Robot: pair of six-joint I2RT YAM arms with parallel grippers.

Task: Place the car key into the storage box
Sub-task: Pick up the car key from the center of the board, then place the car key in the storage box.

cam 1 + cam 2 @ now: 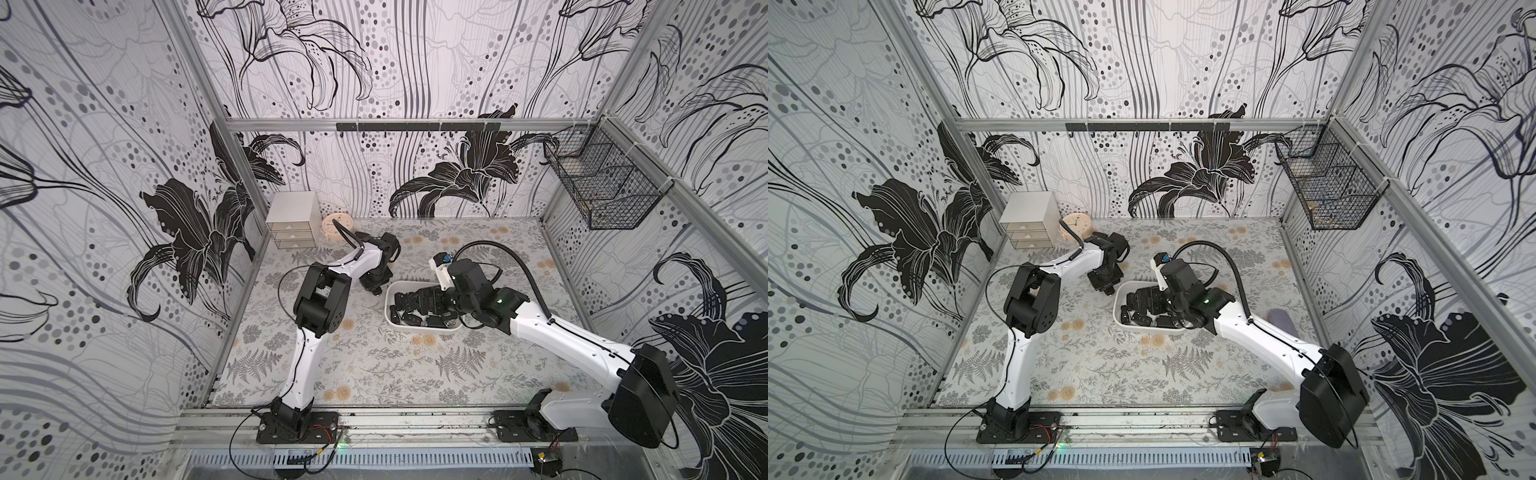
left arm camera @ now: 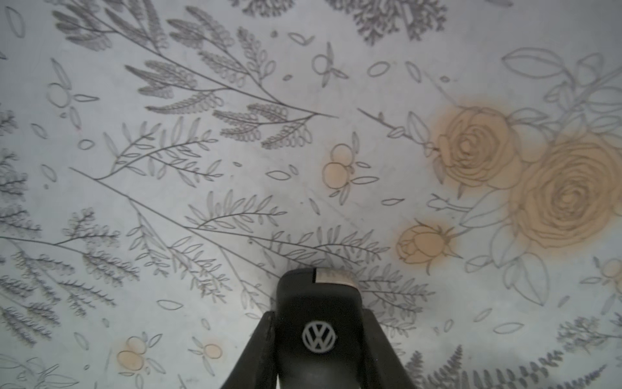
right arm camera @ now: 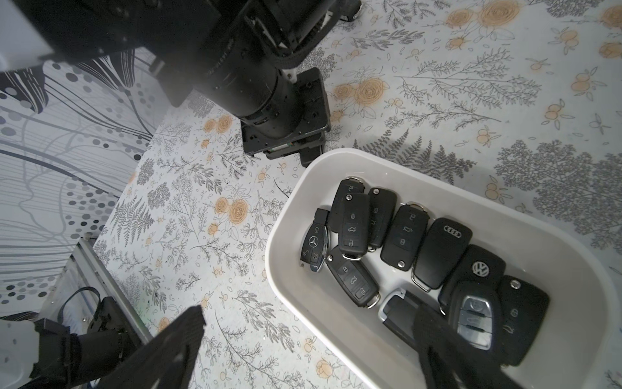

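The fobs by the box's far side [image 1: 412, 301] lie across the box's rim from the left gripper, so the gripper will next lift, lower onto them and release the car key.
A black car key [image 2: 318, 323] with a VW badge and a silver end sits between the jaws of my left gripper [image 2: 318, 316], which is shut on it just above the flowered table. In both top views the left gripper [image 1: 376, 287] [image 1: 1108, 287] points down beside the far left corner of the storage box [image 1: 419, 328] [image 1: 1150, 330], a shallow white bin. Several black key fobs [image 3: 404, 232] lie inside the box [image 3: 380, 161]. My right gripper [image 3: 309, 315] stands open astride the box's near wall, one finger over the table and one over the fobs.
A small grey three-drawer cabinet [image 1: 293, 220] and a round peach clock [image 1: 334, 226] stand at the back left. A black wire basket [image 1: 602, 183] hangs on the right wall. The left arm's wrist [image 3: 269, 84] stands close to the box.
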